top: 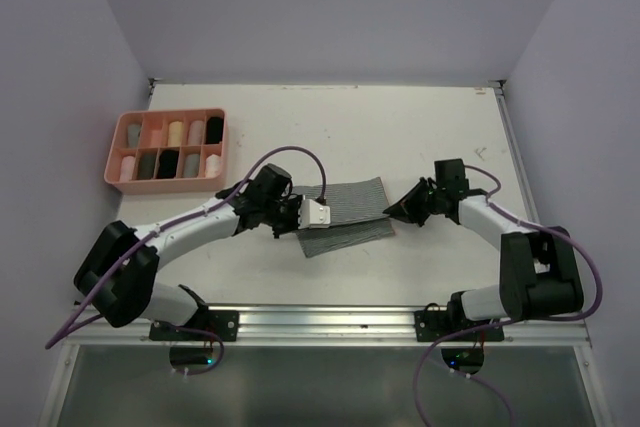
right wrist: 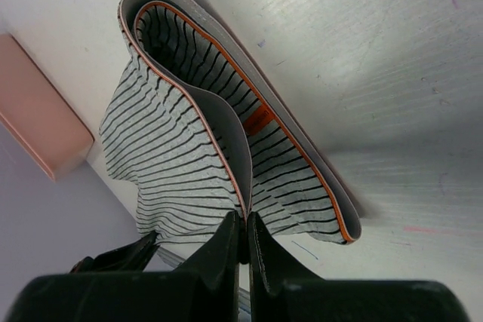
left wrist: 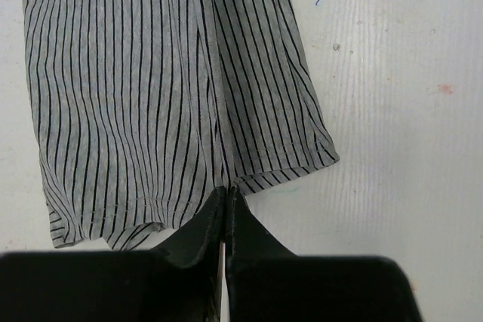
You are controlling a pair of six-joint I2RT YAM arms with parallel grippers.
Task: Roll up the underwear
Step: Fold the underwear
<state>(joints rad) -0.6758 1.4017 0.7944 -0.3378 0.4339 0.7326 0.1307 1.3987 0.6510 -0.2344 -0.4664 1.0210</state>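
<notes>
The right gripper moves down next, drawing the waistband back over the near layer point(top: 384, 231) point(right wrist: 317, 205) toward the rail, as the waistband stands up in a loop.
A grey striped underwear point(top: 345, 215) lies folded on the white table between my two arms. My left gripper point(top: 297, 215) is shut on its left hem; in the left wrist view the fingertips point(left wrist: 226, 195) pinch the fabric edge point(left wrist: 151, 96). My right gripper point(top: 392, 209) is shut on the grey waistband with orange trim point(right wrist: 226, 126); the jaws point(right wrist: 245, 220) meet on the band, which stands up in a loop. Other rolled garments sit in the pink tray.
A pink compartment tray point(top: 168, 148) with several rolled garments stands at the back left; its corner shows in the right wrist view point(right wrist: 38, 111). The table's metal rail point(top: 320, 322) runs along the near edge.
</notes>
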